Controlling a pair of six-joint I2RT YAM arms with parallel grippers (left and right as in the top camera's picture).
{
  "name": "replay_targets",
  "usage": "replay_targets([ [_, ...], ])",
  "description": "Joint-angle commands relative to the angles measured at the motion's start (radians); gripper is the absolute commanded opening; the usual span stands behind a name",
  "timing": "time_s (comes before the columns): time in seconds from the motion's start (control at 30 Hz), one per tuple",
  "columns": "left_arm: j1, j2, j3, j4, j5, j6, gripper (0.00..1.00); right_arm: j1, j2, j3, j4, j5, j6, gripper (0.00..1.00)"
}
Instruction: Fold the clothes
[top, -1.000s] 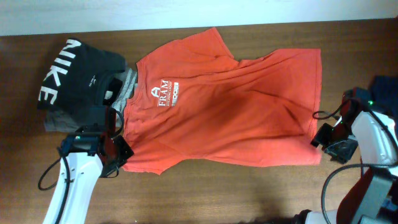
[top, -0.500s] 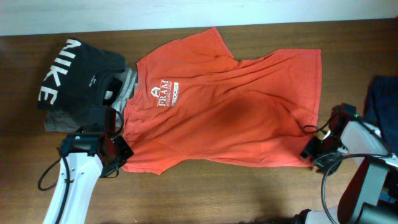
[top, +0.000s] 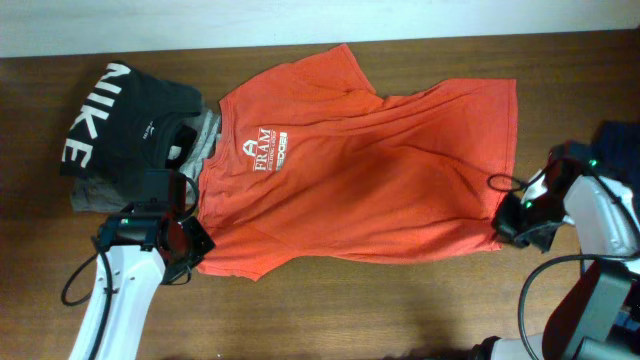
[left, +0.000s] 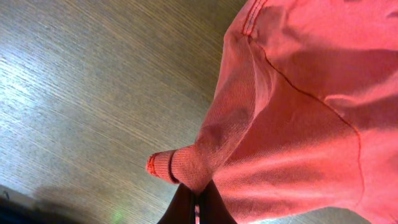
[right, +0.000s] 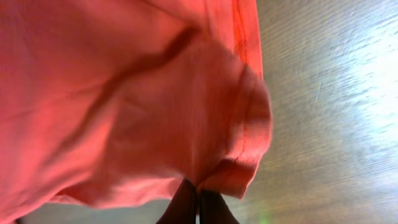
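Observation:
The doubled hem goes outward in my right gripper next for release on the hem's middle (top: 503, 168), outward of the gripper, as the shirt lies spread.
The clothes, a red-orange T-shirt (top: 370, 170) with a white chest logo, lie spread face up on the brown table, neck toward the left. My left gripper (top: 196, 246) is shut on the shirt's near-left sleeve end; in the left wrist view the dark fingers (left: 183, 208) pinch a bunched fold of the shirt (left: 292, 124). My right gripper (top: 506, 228) is shut on the near-right hem corner. In the right wrist view that corner of the shirt (right: 143, 112) is gathered and lifted just above the closed gripper (right: 198, 188).
A black garment with white NIKE letters (top: 120, 125) lies at the far left, on top of a grey garment (top: 206, 135) that the shirt's collar edge overlaps. A dark blue cloth (top: 622, 150) shows at the right edge. Bare wood (top: 360, 310) runs along the front.
My right gripper has moved in to the shirt's near-right corner and shut on it, pulling that corner up slightly. The left gripper keeps its hold and has not moved.

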Motion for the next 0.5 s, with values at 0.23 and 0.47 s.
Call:
replay_targets([
  [0.23,0.004,-0.008,0.012,0.002,-0.011,0.001,0.00,0.005,-0.004,0.045,0.121,-0.072,-0.016,0.04],
  [0.47,0.004,-0.008,0.012,0.002,-0.011,0.001,0.00,0.005,0.000,0.045,0.188,-0.122,0.006,0.04],
])
